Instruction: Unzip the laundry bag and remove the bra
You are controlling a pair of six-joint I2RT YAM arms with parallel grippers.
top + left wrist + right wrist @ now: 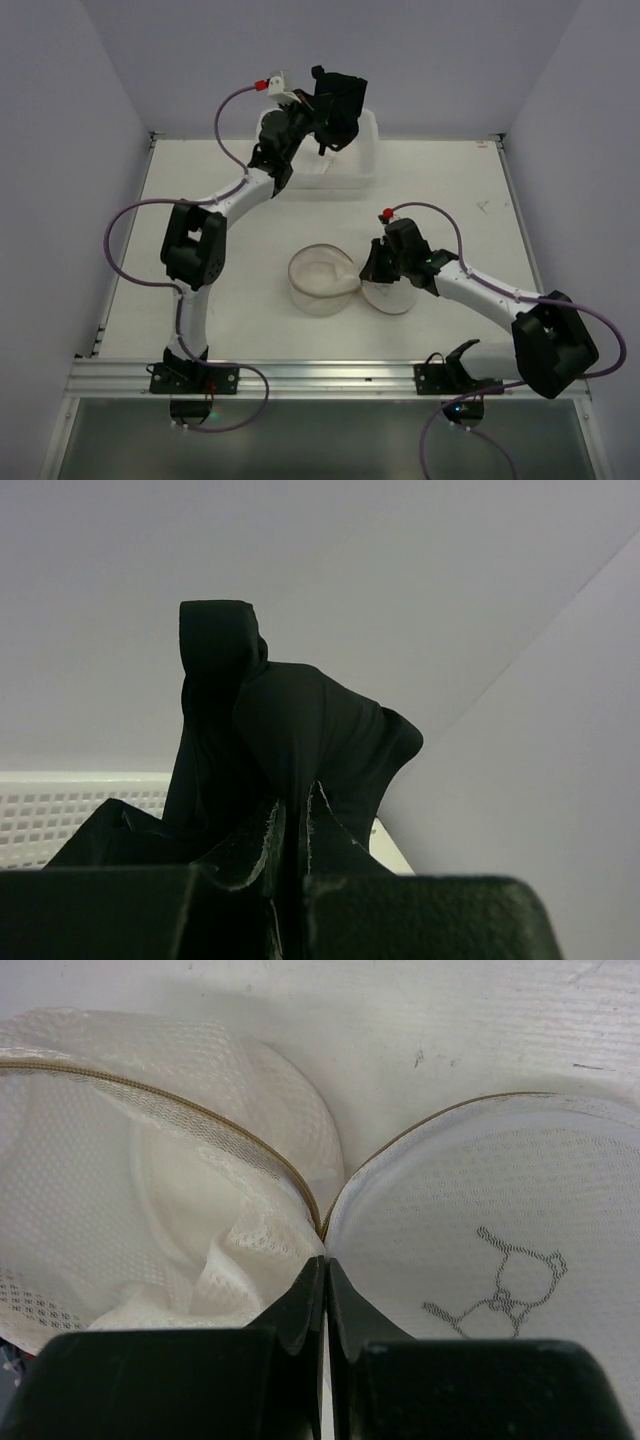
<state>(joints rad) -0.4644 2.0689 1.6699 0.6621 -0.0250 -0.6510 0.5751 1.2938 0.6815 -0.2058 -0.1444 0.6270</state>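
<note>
I will lower my left gripper straight down next and release the black bra [290,720], since the white basket's open inside is below the gripper and the bra already hangs over it.
The laundry bag [322,280] lies open mid-table, its whitish mesh body on the left and its flat lid [388,295] folded out to the right. In the right wrist view the body [150,1220] and the lid [480,1210] with its black bra icon [505,1285] meet at the hinge. My right gripper [325,1260] is shut on the bag's mesh at that hinge. My left gripper [295,805] is shut on the black bra [290,720], held up above the white basket [350,165] at the back; it shows in the top view too [335,100].
The white perforated plastic basket [60,810] stands at the table's far edge against the back wall. Purple cables loop beside both arms. White side walls close in the table left and right.
</note>
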